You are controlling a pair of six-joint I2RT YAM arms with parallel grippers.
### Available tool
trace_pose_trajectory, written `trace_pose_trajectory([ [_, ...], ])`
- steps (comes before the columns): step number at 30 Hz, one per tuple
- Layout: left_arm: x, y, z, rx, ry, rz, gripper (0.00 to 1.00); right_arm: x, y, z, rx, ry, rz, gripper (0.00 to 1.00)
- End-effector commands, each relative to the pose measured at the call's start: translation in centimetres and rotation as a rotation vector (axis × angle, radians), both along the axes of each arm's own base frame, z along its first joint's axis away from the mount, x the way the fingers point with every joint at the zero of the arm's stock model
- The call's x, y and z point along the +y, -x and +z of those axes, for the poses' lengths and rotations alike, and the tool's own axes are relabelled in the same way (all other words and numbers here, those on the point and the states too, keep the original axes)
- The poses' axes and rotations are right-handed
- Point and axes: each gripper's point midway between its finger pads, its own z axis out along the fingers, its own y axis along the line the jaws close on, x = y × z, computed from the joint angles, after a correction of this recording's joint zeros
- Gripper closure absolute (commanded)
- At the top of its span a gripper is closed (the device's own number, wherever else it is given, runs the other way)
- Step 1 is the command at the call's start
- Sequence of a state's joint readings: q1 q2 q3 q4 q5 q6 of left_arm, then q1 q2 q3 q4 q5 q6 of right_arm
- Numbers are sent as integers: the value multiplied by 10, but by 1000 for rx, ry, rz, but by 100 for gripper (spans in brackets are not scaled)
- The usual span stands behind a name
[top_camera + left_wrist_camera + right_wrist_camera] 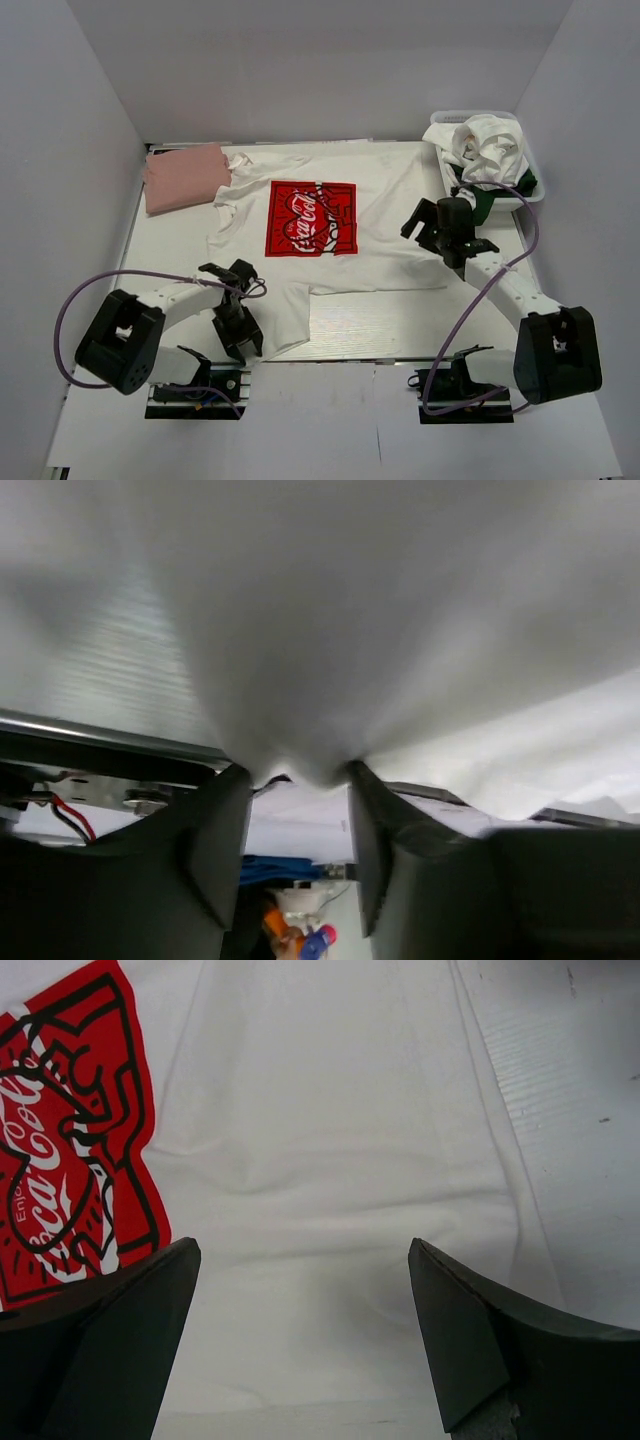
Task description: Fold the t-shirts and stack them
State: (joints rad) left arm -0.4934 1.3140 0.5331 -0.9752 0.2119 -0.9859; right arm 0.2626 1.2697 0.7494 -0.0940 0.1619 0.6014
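Note:
The open right gripper moves back and down onto the shirt's near corner on the basket's side next, before it grabs the cloth.
A large white t-shirt (385, 195) with a red Coca-Cola print (312, 218) lies spread out on the table. My left gripper (240, 335) is at its near-left corner. In the left wrist view the gripper (298, 775) is shut on a bunch of the white cloth (350, 610), which rises from the fingertips. My right gripper (445, 235) hovers open over the shirt's right side. In the right wrist view the gripper (305, 1260) is empty above the white cloth (320, 1110), right of the red print (70, 1160). A folded salmon-pink t-shirt (183, 175) lies at the back left.
A white mesh basket (535, 190) at the back right holds crumpled white t-shirts (485, 145) and a dark green one (482, 207). Bare table (400, 320) shows in front of the shirt. White walls close in the left, back and right sides.

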Motion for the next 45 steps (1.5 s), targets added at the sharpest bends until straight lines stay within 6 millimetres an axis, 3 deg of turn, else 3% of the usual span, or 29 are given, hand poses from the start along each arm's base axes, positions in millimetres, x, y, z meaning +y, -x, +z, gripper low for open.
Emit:
trace_pose_trajectory([
  [1,14,-22,-19,-89,-135,-26,49,-4,11,2,-8,-32,-19,10],
  [2,10,-28,-18,-101,-129,-25,68,-7,18,6,-12,-29,-23,10],
  [4,4,-34,-17,-108,-112,-41,98,-20,35,-11,51,7,-61,10],
  [5,2,-38,-15,-118,-106,-40,100,-26,49,-10,69,24,-69,10],
  [12,2,-28,-5,-128,-76,-55,100,-59,100,-33,161,83,-169,11],
  [17,2,-24,7,-166,-44,-51,100,-58,113,-60,272,77,-136,15],
  [26,4,-9,9,-154,-5,-47,100,-71,81,-78,237,99,-205,22],
  [31,1,-7,10,-163,27,-63,100,-72,86,-99,295,88,-210,26],
  [34,3,-10,14,-190,17,-64,100,-72,94,-111,326,80,-206,35],
  [35,1,-10,16,-193,31,-63,100,-71,98,-112,337,71,-198,51],
  [38,-4,-8,19,-217,81,-60,100,-75,109,-112,348,67,-216,85],
  [39,-2,-6,20,-217,81,-60,100,-76,113,-103,330,57,-223,100],
  [41,-1,3,24,-190,88,-50,100,-78,116,-93,299,43,-255,100],
  [45,-6,19,29,-161,154,-35,100,-82,142,-68,311,24,-302,100],
])
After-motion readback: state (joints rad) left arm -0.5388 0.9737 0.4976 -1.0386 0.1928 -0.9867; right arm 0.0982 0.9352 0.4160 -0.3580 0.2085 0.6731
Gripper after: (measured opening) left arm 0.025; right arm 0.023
